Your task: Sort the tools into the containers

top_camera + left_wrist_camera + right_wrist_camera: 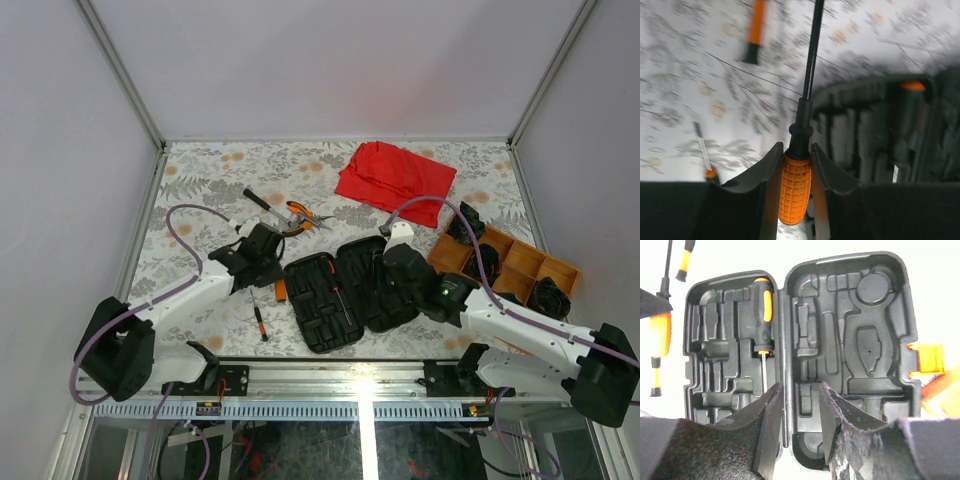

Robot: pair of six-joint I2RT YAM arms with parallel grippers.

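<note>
I should next move my left gripper across, back and down to the case's empty near slots, to its right in the top view, then let go of the screwdriver's orange handle.
The black tool case (340,290) lies open in the middle of the table, moulded slots facing up. One black-and-orange screwdriver (763,310) sits in a slot of its left half. My left gripper (270,268) is just left of the case and is shut on the orange handle of a screwdriver (795,187), whose thin shaft points ahead along the case (880,130) edge. My right gripper (800,405) is open and empty, its jaws either side of the case (855,340) hinge. Orange-handled pliers (300,215) and a black-handled driver (260,202) lie behind the case.
A small screwdriver (260,322) lies on the table left of the case, and shows in the left wrist view (705,155). A red cloth (395,172) is at the back. A wooden compartment tray (505,262) with dark items stands at the right.
</note>
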